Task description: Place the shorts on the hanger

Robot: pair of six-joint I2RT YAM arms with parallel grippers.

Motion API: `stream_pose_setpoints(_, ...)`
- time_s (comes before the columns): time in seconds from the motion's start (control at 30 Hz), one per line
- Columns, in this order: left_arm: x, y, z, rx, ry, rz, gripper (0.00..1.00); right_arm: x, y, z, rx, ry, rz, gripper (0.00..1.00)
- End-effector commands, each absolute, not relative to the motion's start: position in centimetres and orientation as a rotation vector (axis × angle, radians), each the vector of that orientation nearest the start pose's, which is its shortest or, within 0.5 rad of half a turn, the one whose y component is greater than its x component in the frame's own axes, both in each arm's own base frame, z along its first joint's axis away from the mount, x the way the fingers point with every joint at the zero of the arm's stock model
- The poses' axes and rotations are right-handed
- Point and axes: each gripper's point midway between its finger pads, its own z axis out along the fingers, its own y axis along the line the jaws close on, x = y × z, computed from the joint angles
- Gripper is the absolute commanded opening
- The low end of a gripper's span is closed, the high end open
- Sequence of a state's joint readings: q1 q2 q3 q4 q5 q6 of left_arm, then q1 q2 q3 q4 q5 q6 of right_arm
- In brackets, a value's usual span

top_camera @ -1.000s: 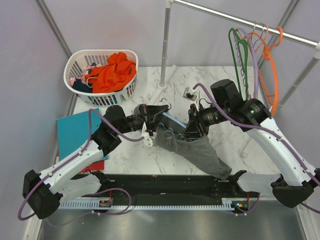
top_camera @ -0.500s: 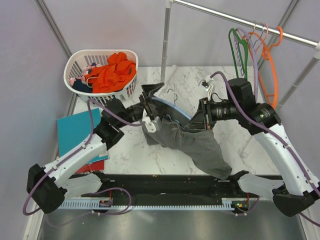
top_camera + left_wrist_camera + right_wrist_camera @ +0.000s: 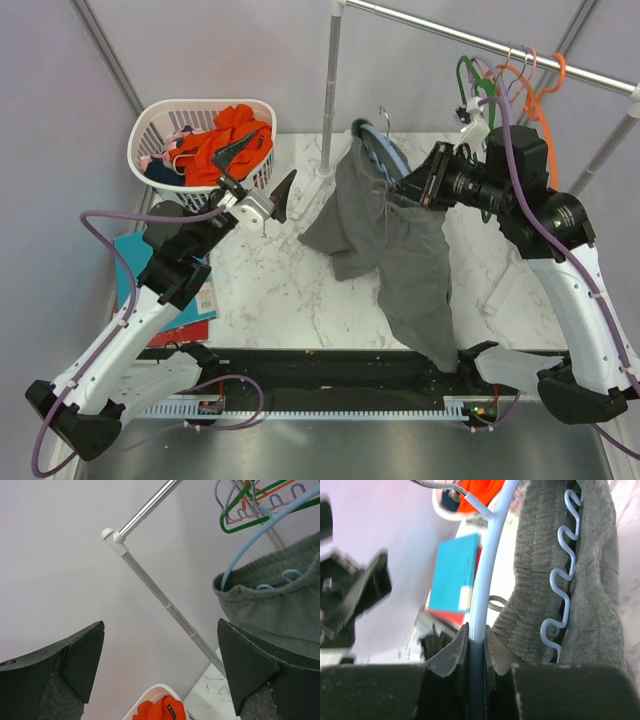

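I will next lift my right gripper outward and release the hanger on the bar's bare end, because that end is above my gripper and to its left in the top view.
The dark grey shorts hang by the waistband from the light-blue hanger, lifted off the marble table, one leg trailing down toward the near edge. My right gripper is shut on the hanger's upper arm; in the right wrist view its pads clamp the blue bar, with the wavy lower bar lying in the shorts. My left gripper stands wide open and empty to the left of the shorts. Its wrist view shows the gripper, the hanger and the waistband.
A white basket with an orange garment sits at the back left. The rack's upright pole stands behind the shorts. Green, lavender and orange hangers hang on the rail at the right. A teal book lies at the left edge.
My left gripper opened, let go of the shorts and drew back to the left. My right arm lifted the hanger with the shorts up off the table toward the rail.
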State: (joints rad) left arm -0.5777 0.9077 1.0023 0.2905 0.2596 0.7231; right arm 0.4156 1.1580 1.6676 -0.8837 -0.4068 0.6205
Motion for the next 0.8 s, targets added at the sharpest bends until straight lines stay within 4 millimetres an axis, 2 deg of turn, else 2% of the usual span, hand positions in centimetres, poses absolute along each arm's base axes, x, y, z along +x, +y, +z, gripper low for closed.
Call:
stream_pose_setpoints(0.0,27.9,-19.1,46.5,0.824,0.894,-0.060,0.99,28.9,18.8,47.8,0.127,1.785,0.964,0.00)
stream_pose_setpoints(0.03,27.8,-19.0,46.5,0.812,0.909,-0.075,0.99,29.5,18.7,48.7,0.145,1.754,0.965,0.00)
stream_pose_setpoints(0.07,27.8,-18.9,46.5,0.803,0.920,-0.076,0.99,31.2,18.7,49.0,0.178,1.732,0.936,0.00)
stream_pose_setpoints(0.13,27.7,-18.9,46.3,0.794,0.934,-0.099,0.99,32.4,18.7,50.7,0.213,1.672,0.941,0.00)
stream_pose_setpoints(0.17,27.5,-18.8,46.4,0.791,0.936,-0.107,0.99,33.8,19.1,51.3,0.224,1.640,0.946,0.00)
stream_pose_setpoints(0.3,27.0,-18.8,45.6,0.795,0.962,-0.142,0.99,35.6,20.2,54.6,0.192,1.510,0.968,0.00)
stream_pose_setpoints(0.37,26.9,-18.8,44.8,0.800,0.976,-0.148,0.99,35.7,20.6,56.2,0.162,1.446,0.951,0.00)
stream_pose_setpoints(0.5,26.6,-18.7,43.9,0.805,0.986,-0.152,0.99,35.5,21.7,57.2,0.158,1.391,0.935,0.00)
stream_pose_setpoints(0.6,26.5,-18.7,43.4,0.803,0.995,-0.166,0.99,36.3,22.3,57.4,0.185,1.374,0.920,0.00)
stream_pose_setpoints(0.63,26.5,-18.8,43.2,0.801,0.999,-0.174,0.99,36.4,22.2,58.0,0.194,1.359,0.918,0.00)
stream_pose_setpoints(0.67,26.5,-18.8,43.2,0.799,1.001,-0.176,0.99,37.5,22.2,57.6,0.229,1.364,0.890,0.00)
stream_pose_setpoints(0.73,26.5,-18.8,43.1,0.792,1.007,-0.185,0.99,37.8,22.1,58.5,0.262,1.339,0.886,0.00)
stream_pose_setpoints(0.77,26.4,-18.7,43.2,0.789,1.006,-0.188,0.99,38.8,22.1,58.1,0.296,1.341,0.861,0.00)
